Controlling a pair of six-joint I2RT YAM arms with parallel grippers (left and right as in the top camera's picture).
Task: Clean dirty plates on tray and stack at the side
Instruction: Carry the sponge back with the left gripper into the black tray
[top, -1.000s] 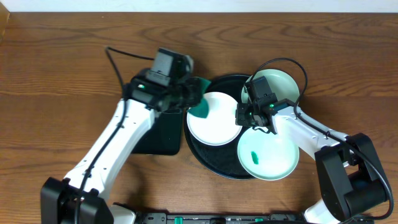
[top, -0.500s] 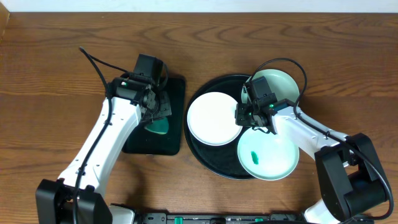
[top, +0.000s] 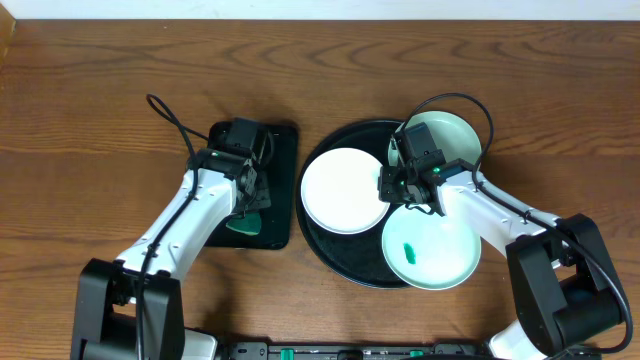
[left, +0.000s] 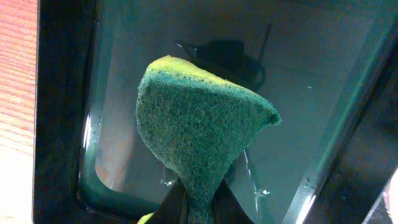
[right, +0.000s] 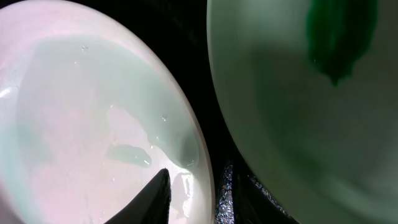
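My left gripper moves down toward the glossy bottom of the rectangular tray (left: 267, 152) next and releases the green sponge (left: 199, 130) there, since the sponge still hangs above that tray's bottom.
The round black tray (top: 322, 245) holds three plates. The white plate (top: 343, 190) lies at its left and looks wet in the right wrist view (right: 93, 124). One mint plate (top: 450, 138) sits at the back. Another mint plate (top: 430, 250) at the front carries a green smear (top: 408, 251), also in the right wrist view (right: 339, 37). My right gripper (top: 390, 187) stands open astride the white plate's right rim, one finger (right: 158, 199) over the plate's inside. My left gripper (left: 199, 208) is shut on a green sponge (left: 199, 130), which hangs over the small tray.
A rectangular black tray (top: 285, 150) with a glossy floor (left: 323, 81) lies left of the round tray, under my left gripper (top: 250, 195). Bare wooden table (top: 90, 120) surrounds both trays. The right arm's cable loops over the back mint plate.
My left arm carried the sponge from the white plate's left edge over to the rectangular tray and lowered it there. The right jaws parted at the white plate's rim. The plates stayed put.
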